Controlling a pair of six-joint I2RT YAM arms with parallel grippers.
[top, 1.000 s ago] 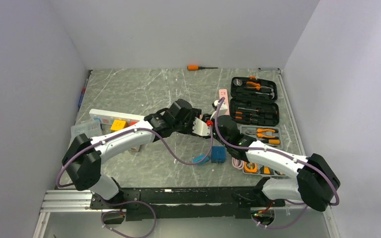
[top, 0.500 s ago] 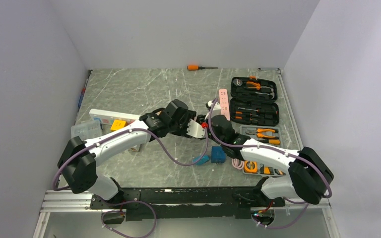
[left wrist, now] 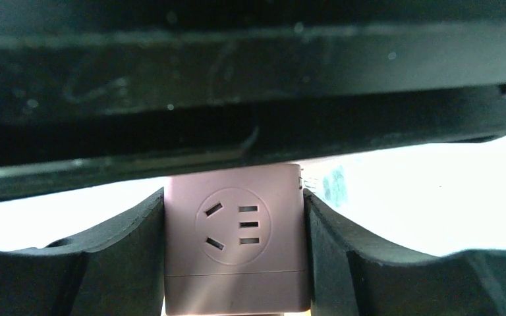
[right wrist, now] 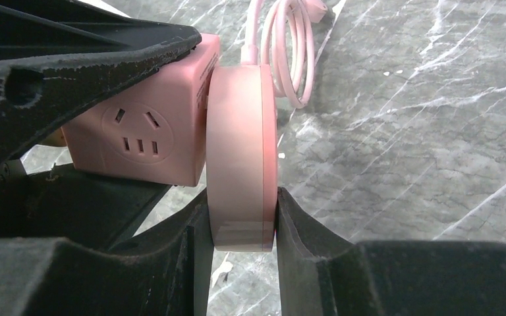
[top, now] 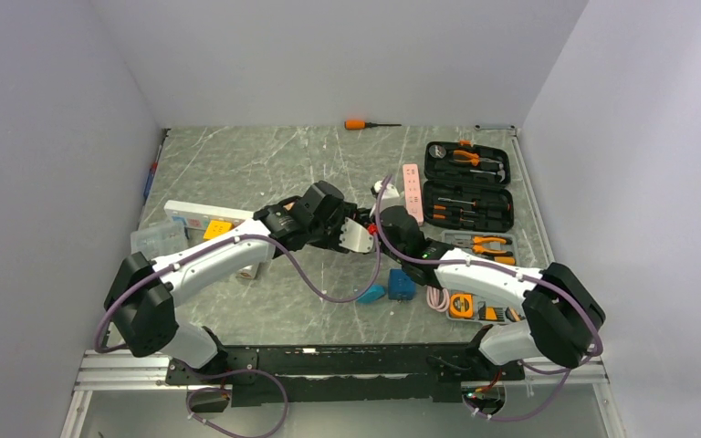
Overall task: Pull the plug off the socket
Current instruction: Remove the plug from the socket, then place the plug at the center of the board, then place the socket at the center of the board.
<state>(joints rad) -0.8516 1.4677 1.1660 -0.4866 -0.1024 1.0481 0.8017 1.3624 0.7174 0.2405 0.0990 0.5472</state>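
Observation:
The right gripper pulls away toward the pink power strip next, then goes down to the open table, since the plug still has to come out of the socket before the socket can be set down.
A pink cube plug (left wrist: pixel 237 243) sits clamped between my left gripper's (left wrist: pixel 237 270) black fingers, one outlet face toward the camera. In the right wrist view the same plug (right wrist: pixel 138 131) has a flat round pink socket close beside it. My right gripper (right wrist: pixel 242 227) is shut on the socket's rim. The socket's pink cable (right wrist: pixel 283 46) loops away over the table. In the top view both grippers meet at mid table, left (top: pixel 356 234) and right (top: pixel 385 224), and hide the plug and socket.
A pink power strip (top: pixel 412 185) and an open black tool case (top: pixel 467 187) lie just behind and to the right. Blue blocks (top: pixel 402 285) and a pink cable coil (top: pixel 436 299) lie near the front. A white power strip (top: pixel 203 217) lies left, and an orange screwdriver (top: pixel 365 123) at the back.
Both grippers have moved together a little to the left, still gripping the socket and the plug. The plug has not yet come away from the socket.

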